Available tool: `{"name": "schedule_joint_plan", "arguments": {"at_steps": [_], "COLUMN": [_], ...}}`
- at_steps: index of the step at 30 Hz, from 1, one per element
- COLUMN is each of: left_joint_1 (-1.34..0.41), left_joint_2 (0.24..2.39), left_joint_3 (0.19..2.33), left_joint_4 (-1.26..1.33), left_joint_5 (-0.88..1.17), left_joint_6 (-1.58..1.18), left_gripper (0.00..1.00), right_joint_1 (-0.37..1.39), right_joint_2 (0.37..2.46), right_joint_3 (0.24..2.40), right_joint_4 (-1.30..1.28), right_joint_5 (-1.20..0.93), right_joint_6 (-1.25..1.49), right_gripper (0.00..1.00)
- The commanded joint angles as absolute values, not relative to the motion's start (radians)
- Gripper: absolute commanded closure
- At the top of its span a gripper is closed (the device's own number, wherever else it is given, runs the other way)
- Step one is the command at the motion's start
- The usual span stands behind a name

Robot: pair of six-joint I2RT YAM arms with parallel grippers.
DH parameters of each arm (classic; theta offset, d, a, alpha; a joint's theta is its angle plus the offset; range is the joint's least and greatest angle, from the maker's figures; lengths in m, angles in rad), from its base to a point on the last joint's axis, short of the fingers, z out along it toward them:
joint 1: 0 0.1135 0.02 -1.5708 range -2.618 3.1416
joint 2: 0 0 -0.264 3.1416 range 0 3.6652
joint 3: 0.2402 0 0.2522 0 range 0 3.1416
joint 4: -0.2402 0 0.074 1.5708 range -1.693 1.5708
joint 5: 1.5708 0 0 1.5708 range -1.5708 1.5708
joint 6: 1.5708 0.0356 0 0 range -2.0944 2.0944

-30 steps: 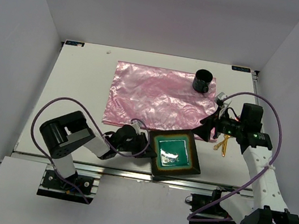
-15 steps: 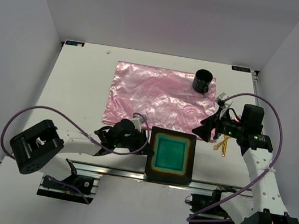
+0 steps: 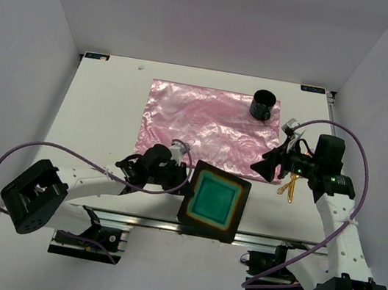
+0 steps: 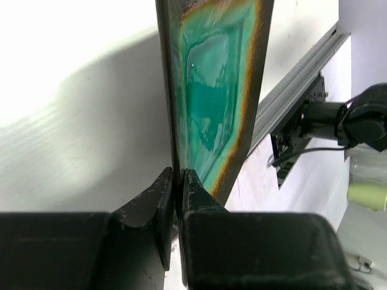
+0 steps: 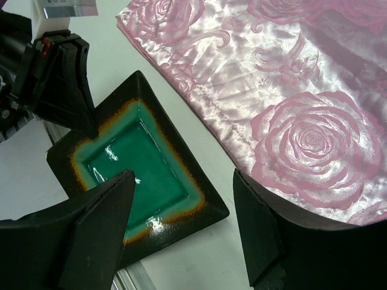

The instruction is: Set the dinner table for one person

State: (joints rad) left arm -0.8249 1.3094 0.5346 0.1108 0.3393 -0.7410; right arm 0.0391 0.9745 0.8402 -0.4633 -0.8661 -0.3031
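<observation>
The plate (image 3: 214,200) goes outward in my left gripper next, turns square over the placemat's middle (image 3: 212,127), then comes down for release there, since that spot is empty.
A square plate (image 3: 214,200) with a black rim and a green centre is at the front edge of the white dinner table (image 3: 102,115), partly over the metal rail. My left gripper (image 3: 186,181) is shut on its left rim; in the left wrist view the jaws (image 4: 177,181) pinch the plate (image 4: 211,90) edge-on. My right gripper (image 3: 263,168) hovers open just right of the plate's far corner, nothing between its fingers. From the right wrist, the open gripper (image 5: 182,175) looks down on the plate (image 5: 139,163) and the table strip beside it.
A shiny pink placemat (image 3: 212,126) with rose patterns lies mid-table, also seen from the right wrist as the placemat (image 5: 290,90). A black cup (image 3: 263,105) stands on its far right corner. Gold cutlery (image 3: 291,187) lies on the table under the right arm.
The left arm has swung its elbow out to the left and turned the held plate clockwise, shifting it slightly left. The right gripper has stayed put and open.
</observation>
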Motion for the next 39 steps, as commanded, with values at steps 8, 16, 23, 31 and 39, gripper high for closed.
{"name": "schedule_joint_plan", "arguments": {"at_steps": [8, 16, 23, 31, 39], "left_joint_1": [-0.648, -0.560, -0.465, -0.356, -0.295], "left_joint_2": [1.250, 1.319, 1.367, 1.558, 1.807], "left_joint_3": [0.698, 0.759, 0.790, 1.001, 1.219], "left_joint_4": [0.092, 0.127, 0.236, 0.201, 0.285], "left_joint_5": [0.492, 0.604, 0.695, 0.833, 0.910], "left_joint_6": [-0.655, -0.669, -0.738, -0.700, -0.747], "left_gripper": [1.00, 1.00, 1.00, 1.00, 1.00], "right_joint_1": [0.028, 0.018, 0.012, 0.012, -0.021], "right_joint_2": [0.936, 0.939, 0.939, 0.951, 0.968], "right_joint_3": [0.862, 0.851, 0.842, 0.831, 0.819], "right_joint_4": [-0.400, -0.384, -0.379, -0.374, -0.354], "right_joint_5": [-0.861, -0.857, -0.857, -0.862, -0.864], "right_joint_6": [-0.259, -0.252, -0.250, -0.253, -0.247], "right_gripper": [0.29, 0.29, 0.29, 0.29, 0.29]}}
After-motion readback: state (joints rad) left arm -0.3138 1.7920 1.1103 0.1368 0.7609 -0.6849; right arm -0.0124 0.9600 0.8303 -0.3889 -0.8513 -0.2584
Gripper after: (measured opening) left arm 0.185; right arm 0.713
